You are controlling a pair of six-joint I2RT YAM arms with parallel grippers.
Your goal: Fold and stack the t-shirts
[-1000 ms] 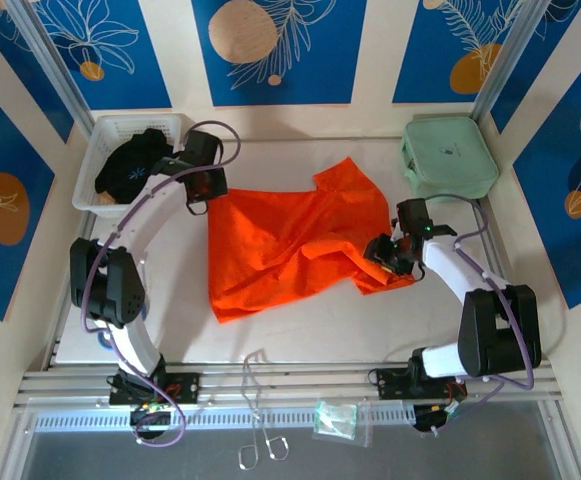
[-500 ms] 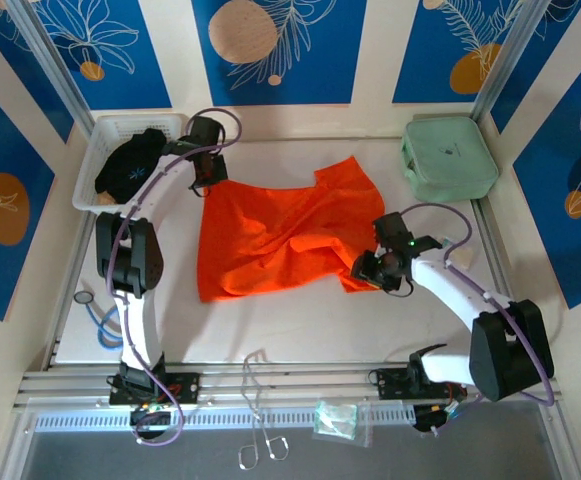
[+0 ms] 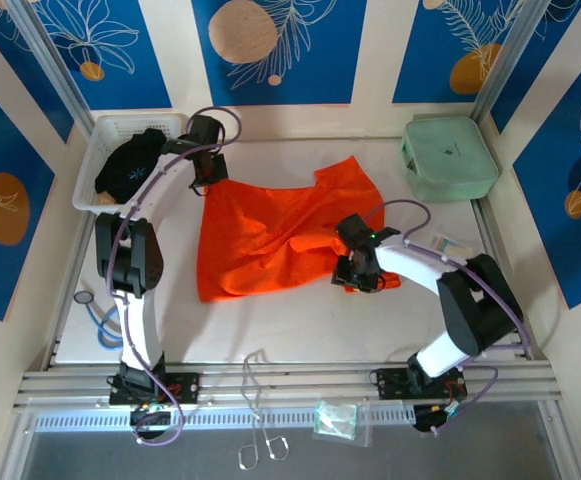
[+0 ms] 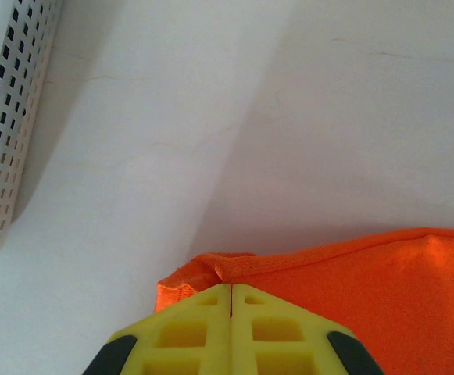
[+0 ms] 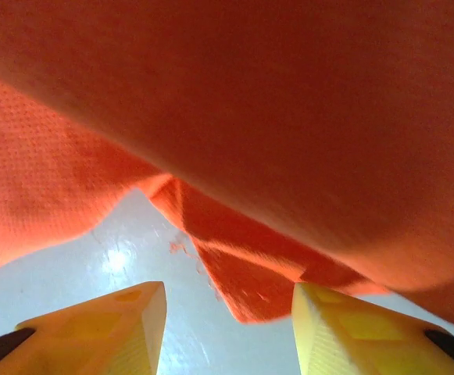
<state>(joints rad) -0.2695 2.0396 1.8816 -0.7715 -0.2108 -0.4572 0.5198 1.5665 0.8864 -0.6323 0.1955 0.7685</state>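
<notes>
The bare far part of the table is clear and lies outward of my left gripper, so my left gripper will pull the orange t-shirt's hem [image 4: 234,266] outward next and let go of it over that part.
The orange t-shirt [image 3: 270,235] lies spread and wrinkled in the middle of the white table [image 3: 270,330]. My left gripper [image 3: 210,182] is at its far left corner, yellow fingers [image 4: 203,328] shut on the orange hem [image 4: 234,266]. My right gripper [image 3: 354,272] is at the shirt's near right edge. Its jaws stand open, and a fold of orange cloth [image 5: 258,266] hangs just above and between the fingertips [image 5: 144,308] without being pinched. The black t-shirt [image 3: 130,165] lies bunched in the white basket.
The white perforated basket [image 3: 105,135] stands at the far left, its wall [image 4: 8,117] close to my left gripper. A mint-green case [image 3: 448,158] sits at the far right. Scissors [image 3: 260,440] and a small plastic bag [image 3: 335,420] lie on the near rail.
My left gripper pulled the shirt's corner back toward the basket, then held still. My right gripper slid left along the shirt's near right edge and narrowed a little.
</notes>
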